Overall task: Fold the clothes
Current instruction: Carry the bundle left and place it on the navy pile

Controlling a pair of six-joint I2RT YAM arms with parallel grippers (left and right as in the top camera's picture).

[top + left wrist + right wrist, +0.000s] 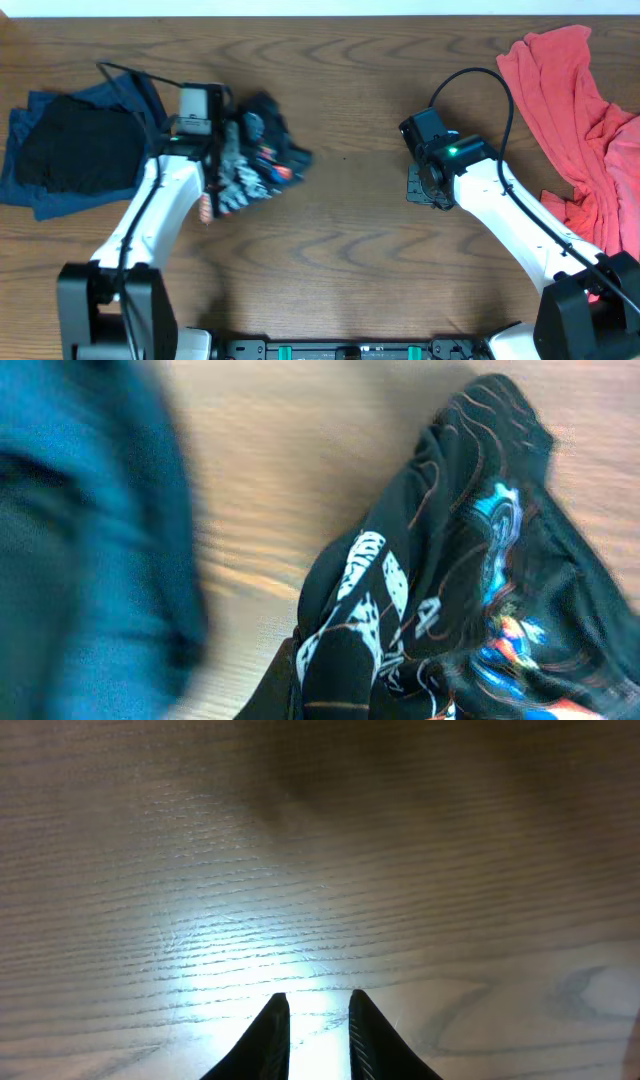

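Observation:
The jersey (268,150) in my left gripper should next go to the left in the overhead view, onto the stack of folded pieces just beside it.
The black jersey (268,150) with orange lines and white lettering hangs bunched from my left gripper above the left middle of the table. My left gripper (230,165) is shut on a fold of it. In the left wrist view the jersey (450,580) fills the right side and its cloth covers the jaws. A coral-red garment (585,110) lies spread at the far right edge. Between the two, my right gripper (318,1005) hovers over bare wood, its fingers slightly apart with nothing between them; in the overhead view the right gripper (420,188) is right of centre.
A folded blue piece (30,185) with a folded plain black piece (75,150) on top lies at the far left, just beside my left arm. The wooden table (340,250) is bare wood between the arms.

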